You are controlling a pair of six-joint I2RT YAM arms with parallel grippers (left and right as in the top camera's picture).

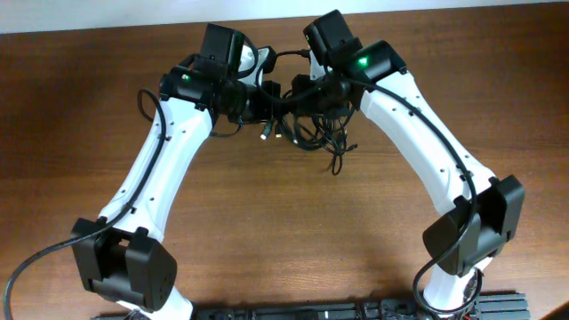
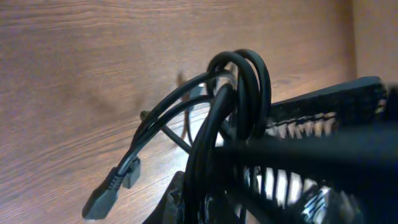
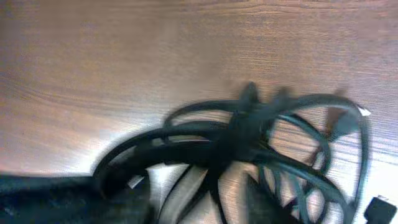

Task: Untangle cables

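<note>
The left gripper will next pull toward bare wood to its left in the overhead view and release the strands later, as the bundle it holds is still tangled.
The cables (image 1: 311, 132) are one tangled black bundle at the far middle of the wooden table, with loops hanging toward me and small plug ends (image 1: 266, 135). My left gripper (image 1: 267, 96) is shut on strands at the bundle's left side. In the left wrist view the looped cables (image 2: 239, 93) rise right in front of the jaws (image 2: 208, 202), and a grey plug (image 2: 106, 193) hangs above the wood. My right gripper (image 1: 313, 89) is closing on the bundle's right side. The right wrist view is blurred and shows the knot (image 3: 249, 130) with strands running down into the jaws (image 3: 214, 199).
The wooden table (image 1: 284, 222) spreads all round the bundle. The two white arms (image 1: 160, 169) (image 1: 427, 142) arch in from the near corners and their wrists almost touch. The right gripper's ribbed black finger (image 2: 311, 130) fills the right of the left wrist view.
</note>
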